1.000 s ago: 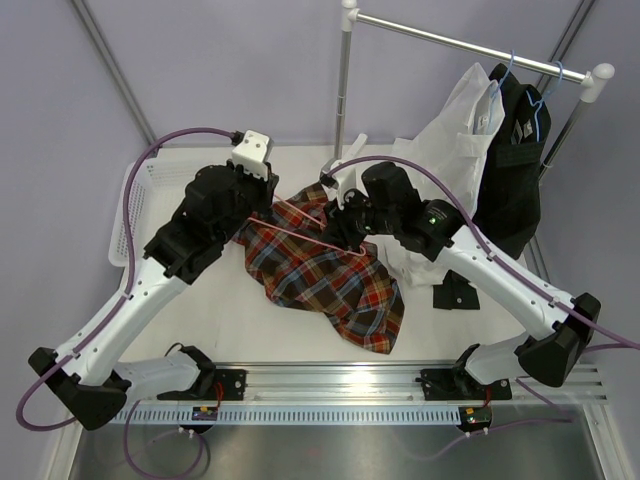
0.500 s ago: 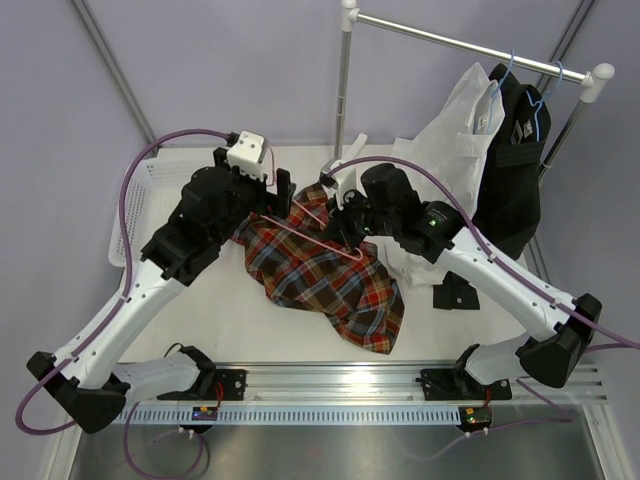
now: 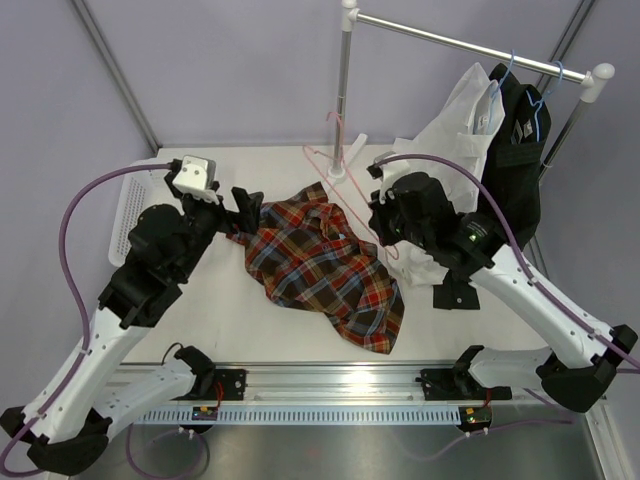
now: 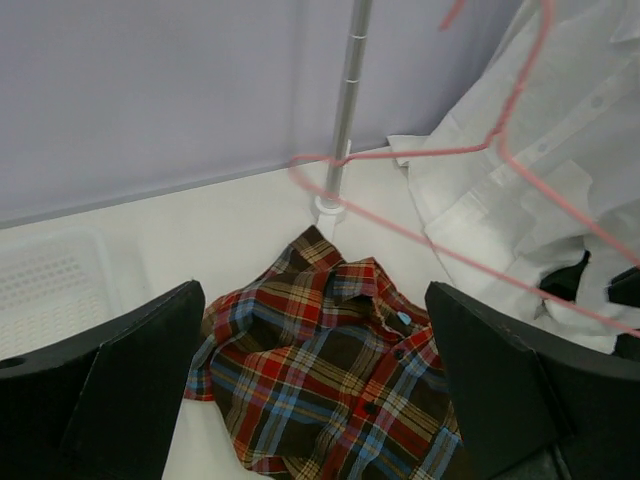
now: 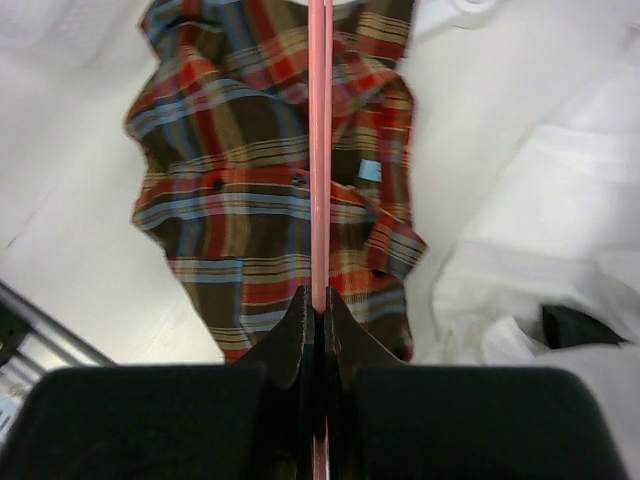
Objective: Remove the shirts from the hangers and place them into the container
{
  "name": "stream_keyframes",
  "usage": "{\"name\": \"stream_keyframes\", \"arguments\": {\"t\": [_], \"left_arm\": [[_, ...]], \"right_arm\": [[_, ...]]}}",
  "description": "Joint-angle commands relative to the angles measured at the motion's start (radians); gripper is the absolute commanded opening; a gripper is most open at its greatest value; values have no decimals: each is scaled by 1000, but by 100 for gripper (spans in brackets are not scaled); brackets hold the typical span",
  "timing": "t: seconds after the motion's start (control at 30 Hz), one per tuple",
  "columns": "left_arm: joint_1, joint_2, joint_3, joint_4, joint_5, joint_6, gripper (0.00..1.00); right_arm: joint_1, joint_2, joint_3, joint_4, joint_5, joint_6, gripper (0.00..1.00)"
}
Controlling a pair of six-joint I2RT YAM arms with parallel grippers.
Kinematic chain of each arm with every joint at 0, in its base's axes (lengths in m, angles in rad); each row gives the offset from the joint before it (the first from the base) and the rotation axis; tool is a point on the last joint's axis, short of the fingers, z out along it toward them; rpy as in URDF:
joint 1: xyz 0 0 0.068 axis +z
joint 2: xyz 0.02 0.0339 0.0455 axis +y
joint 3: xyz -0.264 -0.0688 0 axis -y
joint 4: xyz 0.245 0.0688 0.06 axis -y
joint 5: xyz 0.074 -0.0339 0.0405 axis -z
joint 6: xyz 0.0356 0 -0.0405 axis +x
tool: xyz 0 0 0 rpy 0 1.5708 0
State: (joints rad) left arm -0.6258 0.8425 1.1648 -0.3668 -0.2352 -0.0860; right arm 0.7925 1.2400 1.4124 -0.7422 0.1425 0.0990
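My right gripper should next move up and outward and hook the pink-red hanger over the bar's bare part (image 3: 405,28) to let it go, since the plaid shirt is already off it.
The plaid shirt (image 3: 325,262) lies crumpled on the table, off its hanger, and shows below both wrists (image 4: 330,385) (image 5: 250,200). My right gripper (image 3: 384,224) (image 5: 318,305) is shut on the wire of the pink-red hanger (image 5: 318,120), held above the shirt's right side. My left gripper (image 3: 245,212) (image 4: 315,295) stands wide open, holding nothing, just left of the shirt. The white shirt (image 3: 462,125) and the black shirt (image 3: 515,165) hang on light blue hangers (image 3: 543,98) at the rail's right end. The white basket (image 3: 132,205) sits at the far left, partly behind my left arm.
The chrome rail (image 3: 470,45) crosses the back right, its upright pole (image 3: 343,90) standing just behind the plaid shirt. A small flat black piece (image 3: 455,295) lies on the table by my right arm. Purple walls close in the back and sides.
My left gripper opened and drew back left off the plaid shirt. My right gripper closed on the pink-red hanger and carried it up and right, free of the shirt.
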Motion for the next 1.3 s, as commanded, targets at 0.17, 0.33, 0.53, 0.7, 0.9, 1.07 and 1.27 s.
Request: {"name": "stream_keyframes", "arguments": {"t": [0.17,0.33,0.53,0.7,0.9,1.07,1.27], "left_arm": [[95,-22,-100,19,-185,-87,99],[115,-16,-105,17,-173,-97,99],[117,4,-109,17,-121,-97,99],[117,18,-113,17,-96,-104,99],[117,24,-113,17,-87,-104,99],[117,24,-111,17,-73,-110,99],[117,33,-108,17,-33,-124,99]], "right_arm": [[-99,-80,167,-157,367,82,0],[-186,-7,315,-189,365,71,0],[-256,142,474,-152,353,50,0],[-279,278,580,-97,339,62,0],[-297,413,697,-72,342,82,0],[-305,461,714,-60,339,100,0],[-305,451,616,-25,289,139,10]]}}
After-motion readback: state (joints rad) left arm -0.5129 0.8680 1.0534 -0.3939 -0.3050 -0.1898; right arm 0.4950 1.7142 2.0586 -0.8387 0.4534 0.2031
